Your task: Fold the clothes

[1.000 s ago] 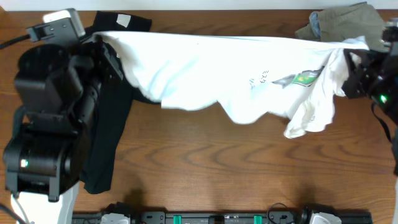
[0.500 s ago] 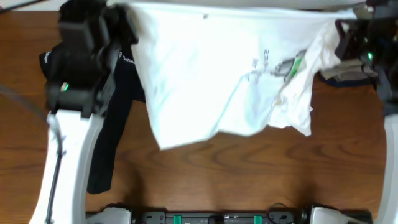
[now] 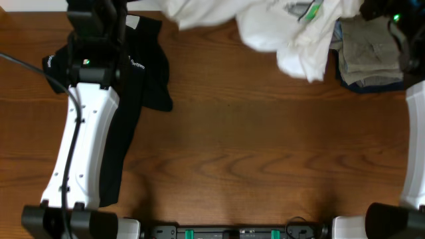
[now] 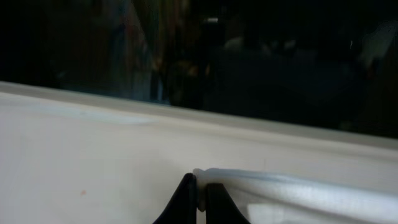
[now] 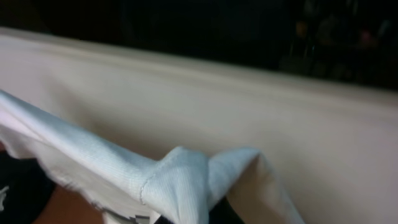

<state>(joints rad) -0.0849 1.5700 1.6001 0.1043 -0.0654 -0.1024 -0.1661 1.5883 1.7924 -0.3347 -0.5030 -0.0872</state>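
My left gripper draws back and down to the clear wood beside the black shirt next and releases the edge of the white T-shirt there.
The white T-shirt point(image 3: 285, 26) with its green-and-yellow print hangs stretched in the air over the table's far side, held up between both grippers. My left gripper point(image 4: 201, 186) is shut on a thin white edge of it point(image 4: 292, 186). In the right wrist view a fold of the T-shirt point(image 5: 180, 180) covers my right gripper's fingers, which look shut on it. Both grippers sit at or past the top edge of the overhead view. The black shirt point(image 3: 143, 73) with a white chest logo lies spread at the left, partly under my left arm.
A khaki-and-navy stack of garments point(image 3: 368, 56) lies at the far right by my right arm point(image 3: 415, 133). My left arm point(image 3: 83, 153) runs over the table's left side. A black rail point(image 3: 239, 232) lines the near edge.
Both arms have carried the white T-shirt away toward the far edge. It is still stretched in the air between the grippers, now mostly out of the overhead view. The black shirt and garment stack are now uncovered.
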